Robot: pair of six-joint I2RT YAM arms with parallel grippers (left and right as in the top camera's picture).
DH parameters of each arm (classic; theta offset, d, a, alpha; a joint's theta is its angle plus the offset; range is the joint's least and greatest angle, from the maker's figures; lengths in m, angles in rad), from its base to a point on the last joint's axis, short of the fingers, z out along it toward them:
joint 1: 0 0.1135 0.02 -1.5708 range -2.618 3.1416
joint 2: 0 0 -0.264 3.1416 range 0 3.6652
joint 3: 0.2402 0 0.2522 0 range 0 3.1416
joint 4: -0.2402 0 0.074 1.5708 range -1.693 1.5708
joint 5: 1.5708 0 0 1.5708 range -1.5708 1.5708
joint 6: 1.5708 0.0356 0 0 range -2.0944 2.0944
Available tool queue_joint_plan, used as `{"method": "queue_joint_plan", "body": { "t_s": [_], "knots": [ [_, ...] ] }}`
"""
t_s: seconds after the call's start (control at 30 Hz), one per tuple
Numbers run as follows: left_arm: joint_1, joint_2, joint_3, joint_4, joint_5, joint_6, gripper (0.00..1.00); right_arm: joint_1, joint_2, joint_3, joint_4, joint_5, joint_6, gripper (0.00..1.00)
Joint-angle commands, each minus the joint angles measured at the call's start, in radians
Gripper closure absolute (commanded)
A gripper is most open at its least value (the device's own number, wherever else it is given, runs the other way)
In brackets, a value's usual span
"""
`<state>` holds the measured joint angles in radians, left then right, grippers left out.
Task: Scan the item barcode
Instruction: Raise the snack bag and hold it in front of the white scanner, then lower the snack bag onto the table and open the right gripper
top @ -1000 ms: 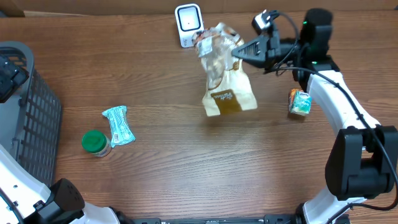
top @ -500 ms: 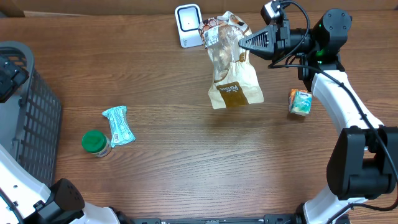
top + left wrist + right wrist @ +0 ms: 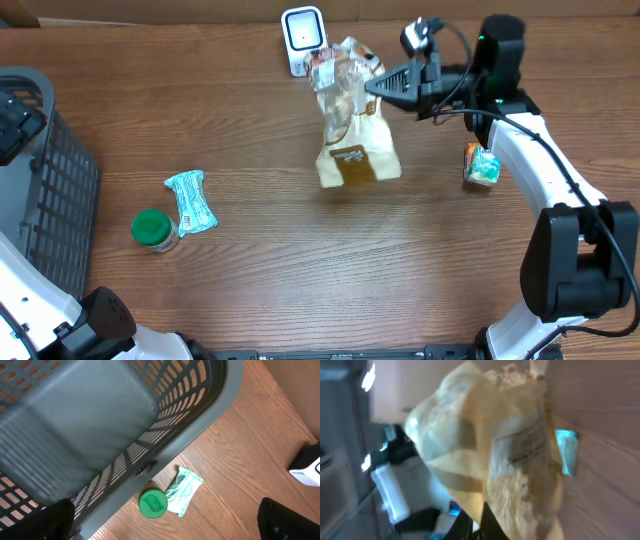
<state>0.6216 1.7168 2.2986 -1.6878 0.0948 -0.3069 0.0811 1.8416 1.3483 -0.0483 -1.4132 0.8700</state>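
Observation:
Next, my right gripper moves the bag (image 3: 355, 125) back and down onto the empty table nearer my base, with the gripper's fingers turning downward.
The item is a clear and tan bag (image 3: 355, 125) with a white label near its top. It hangs off the table, its upper end level with the white barcode scanner (image 3: 303, 38) and just right of it. My right gripper (image 3: 372, 88) is shut on the bag's upper part from the right. In the right wrist view the bag (image 3: 490, 445) fills the blurred frame, pinched between the dark fingertips (image 3: 487, 522). My left gripper (image 3: 167, 527) is open and empty, high above the basket's corner.
A grey mesh basket (image 3: 60, 190) stands at the left edge. Beside it lie a green-lidded jar (image 3: 152, 229) and a teal packet (image 3: 191, 201). A small green and orange carton (image 3: 482, 165) sits under the right arm. The scanner (image 3: 307, 467) shows at the left wrist view's right edge.
The right gripper carried the bag up and right, then back left and down, so it now hangs slightly lower in nearly the same place. The left arm has not moved.

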Motion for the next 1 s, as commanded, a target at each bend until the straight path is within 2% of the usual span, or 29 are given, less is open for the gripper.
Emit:
{"method": "queue_joint_plan", "body": {
  "t_s": [0.0, 0.23, 0.43, 0.5, 0.63, 0.97],
  "knots": [
    [-0.007, -0.002, 0.001, -0.002, 0.006, 0.015, 0.00, 0.003, 0.010, 0.001, -0.182, 0.235, -0.349, 0.96],
    [-0.007, -0.002, 0.001, -0.002, 0.006, 0.015, 0.00, 0.025, 0.010, 0.089, -0.600, 0.586, -0.520, 0.96],
    [-0.007, -0.002, 0.001, -0.002, 0.006, 0.015, 0.00, 0.119, 0.010, 0.265, -0.956, 1.144, -0.583, 0.96],
    [-0.007, -0.002, 0.001, -0.002, 0.006, 0.015, 0.01, 0.165, 0.010, 0.272, -1.000, 1.277, -0.583, 0.96],
    [-0.007, -0.002, 0.001, -0.002, 0.006, 0.015, 0.01, 0.228, 0.024, 0.264, -1.046, 1.397, -0.574, 0.96],
    [-0.007, -0.002, 0.001, -0.002, 0.006, 0.015, 0.00, 0.243, 0.073, 0.235, -1.061, 1.419, -0.545, 0.96]
  ]
}}
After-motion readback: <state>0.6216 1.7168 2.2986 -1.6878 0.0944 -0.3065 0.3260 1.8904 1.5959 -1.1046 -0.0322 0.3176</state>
